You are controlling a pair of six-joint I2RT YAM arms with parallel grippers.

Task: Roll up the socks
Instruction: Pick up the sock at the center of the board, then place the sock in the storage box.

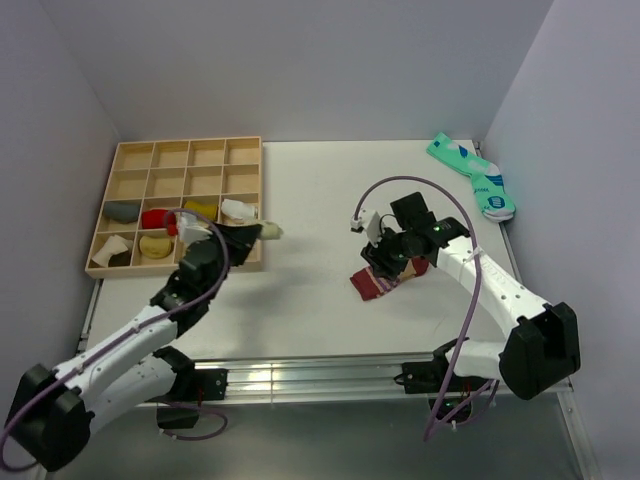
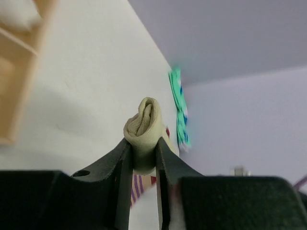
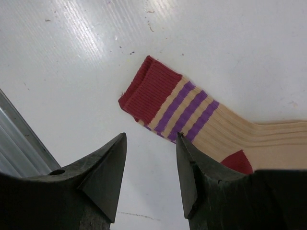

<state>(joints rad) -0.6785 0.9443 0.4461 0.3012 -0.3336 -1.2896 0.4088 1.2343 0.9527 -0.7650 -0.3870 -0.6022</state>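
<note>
My left gripper swings to the left in the top view next, over the tray's cell beside the pale-yellow roll, lowers the rolled sock and releases.
A pale olive-green sock, rolled into a tight bundle, is pinched between the fingers of my left gripper. In the top view this gripper hovers at the wooden tray's right edge, with the green sock sticking out toward the table's middle. The tan sock with a maroon cuff and purple stripes lies flat on the white table. My right gripper hangs open just above its cuff end, with nothing between the fingers. From above, the tan sock shows partly under the right gripper.
A wooden compartment tray stands at the back left, with rolled socks in several of its lower cells. A teal and white sock pair lies at the back right corner. A metal rail runs along the near table edge.
</note>
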